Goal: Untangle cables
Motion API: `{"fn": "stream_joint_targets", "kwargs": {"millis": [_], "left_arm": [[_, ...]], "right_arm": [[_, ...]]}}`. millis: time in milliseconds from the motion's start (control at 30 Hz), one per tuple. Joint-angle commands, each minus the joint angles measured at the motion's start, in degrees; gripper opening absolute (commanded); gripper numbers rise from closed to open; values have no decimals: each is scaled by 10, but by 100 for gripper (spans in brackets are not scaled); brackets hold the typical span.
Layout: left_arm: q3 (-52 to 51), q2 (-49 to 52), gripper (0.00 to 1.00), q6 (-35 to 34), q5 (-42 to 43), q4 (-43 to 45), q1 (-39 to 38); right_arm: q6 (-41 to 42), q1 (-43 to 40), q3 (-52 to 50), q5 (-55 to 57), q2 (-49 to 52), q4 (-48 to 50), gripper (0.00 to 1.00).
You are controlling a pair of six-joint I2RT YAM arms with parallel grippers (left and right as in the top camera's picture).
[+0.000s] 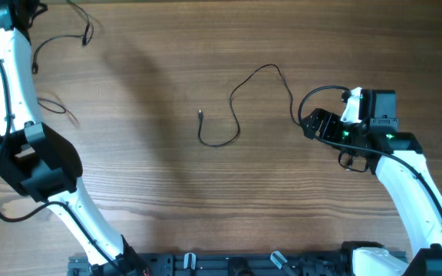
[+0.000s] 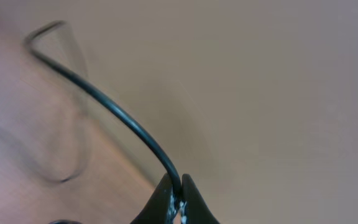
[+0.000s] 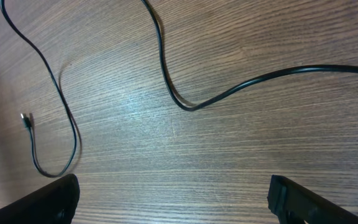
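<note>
The second black cable already hangs well clear of the loose one, so my left gripper will next pull back slightly over the table's far side (image 1: 58, 29) and open.
One thin black cable (image 1: 235, 93) lies loose on the wooden table in a curving line, with its small plug end (image 1: 200, 115) at the left. It also shows in the right wrist view (image 3: 161, 62), plug end (image 3: 25, 118) at the left. My right gripper (image 1: 308, 125) is open and empty just right of this cable's far end, low over the table (image 3: 173, 202). My left gripper (image 2: 180, 186) is shut on a second black cable (image 2: 104, 102) and holds it above the table. That cable hangs at the top left in the overhead view (image 1: 83, 34).
The left arm (image 1: 33, 157) stretches along the left edge of the table. The right arm (image 1: 405, 176) comes in from the lower right. A thicker black camera cord (image 1: 313, 92) loops by the right gripper. A black rail (image 1: 229, 264) runs along the front edge.
</note>
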Motion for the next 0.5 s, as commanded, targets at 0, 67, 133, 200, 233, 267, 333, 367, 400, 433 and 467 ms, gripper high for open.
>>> {"fn": "stream_joint_targets", "kwargs": {"millis": [0, 67, 133, 200, 233, 267, 333, 367, 400, 433, 467], "left_arm": [[-9, 13, 4, -104, -187, -33, 4], [-19, 13, 4, -129, -210, -40, 9], [-31, 13, 4, -162, -221, -41, 15], [-42, 13, 4, -197, -230, -40, 20], [-49, 14, 4, -217, -236, -37, 23], [-56, 15, 4, -235, -241, -34, 27], [-60, 23, 6, -255, -244, -33, 31], [-60, 30, 17, -260, -244, -32, 34], [-60, 35, 42, -268, -244, -32, 37], [-60, 40, 62, -268, -243, -32, 38], [-60, 44, 88, -268, -242, -33, 40]], "right_arm": [[2, 3, 3, 8, -6, 2, 100], [3, 3, 3, 8, -6, 2, 100], [3, 3, 3, 8, -6, 2, 100], [3, 3, 3, 7, -6, 2, 100], [3, 3, 3, 7, -6, 2, 100], [3, 3, 3, 7, -6, 2, 100], [4, 3, 3, 7, -6, 1, 100], [4, 3, 3, 7, -6, 0, 100], [4, 3, 3, 7, -6, 0, 100], [4, 3, 3, 7, -6, 0, 100], [4, 3, 3, 7, -6, -1, 100]]}}
